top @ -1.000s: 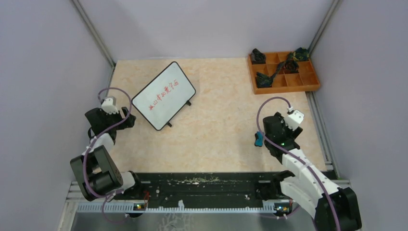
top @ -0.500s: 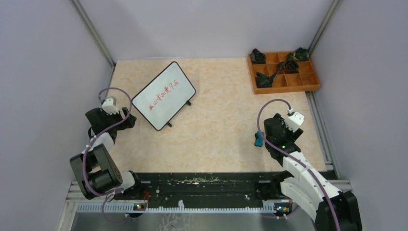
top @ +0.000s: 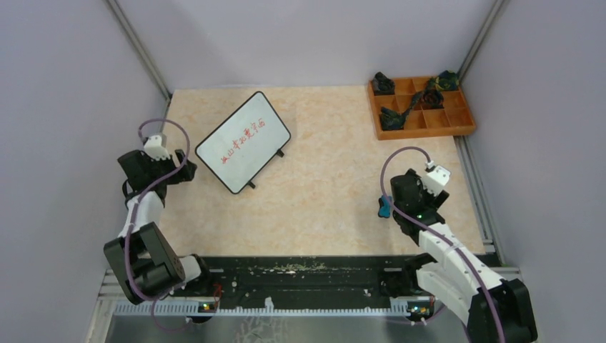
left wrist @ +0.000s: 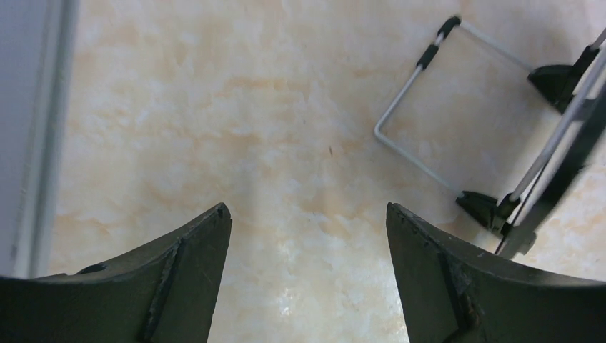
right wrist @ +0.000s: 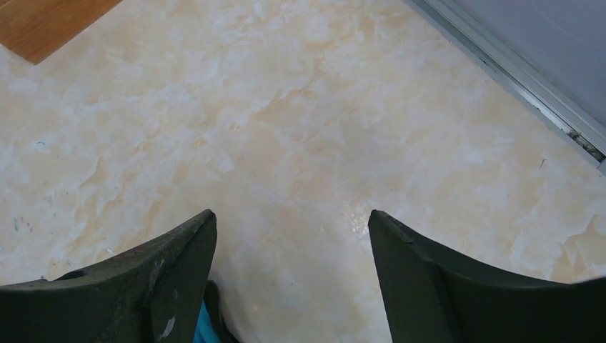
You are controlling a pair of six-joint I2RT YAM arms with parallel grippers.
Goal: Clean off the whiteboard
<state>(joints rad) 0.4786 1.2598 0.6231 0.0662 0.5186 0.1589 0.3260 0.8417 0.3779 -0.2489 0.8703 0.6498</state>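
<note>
I need to move my right gripper to the left in the top view next and lower its open fingers around the blue and black object [top: 384, 207] [right wrist: 209, 325], which lies below the gripper on that side.
The whiteboard [top: 243, 141] stands tilted at the far left of the table, with a line of red writing across its white face. My left gripper [top: 179, 171] is just left of its near corner, apart from it. In the left wrist view that gripper [left wrist: 307, 214] is open over bare table, with the whiteboard's edge [left wrist: 564, 153] and wire stand [left wrist: 404, 93] at the right. My right gripper [top: 404, 193] is at the right side, far from the board. It [right wrist: 291, 218] is open and empty. A small blue and black object [top: 384, 207] lies by its left finger [right wrist: 179, 279].
An orange compartment tray [top: 423, 132] with dark crumpled items sits at the far right corner; its corner [right wrist: 50, 21] shows in the right wrist view. Grey walls and metal rails [right wrist: 514, 78] close in the table on three sides.
My left arm has mainly risen a little, staying open. The right arm has barely moved.
</note>
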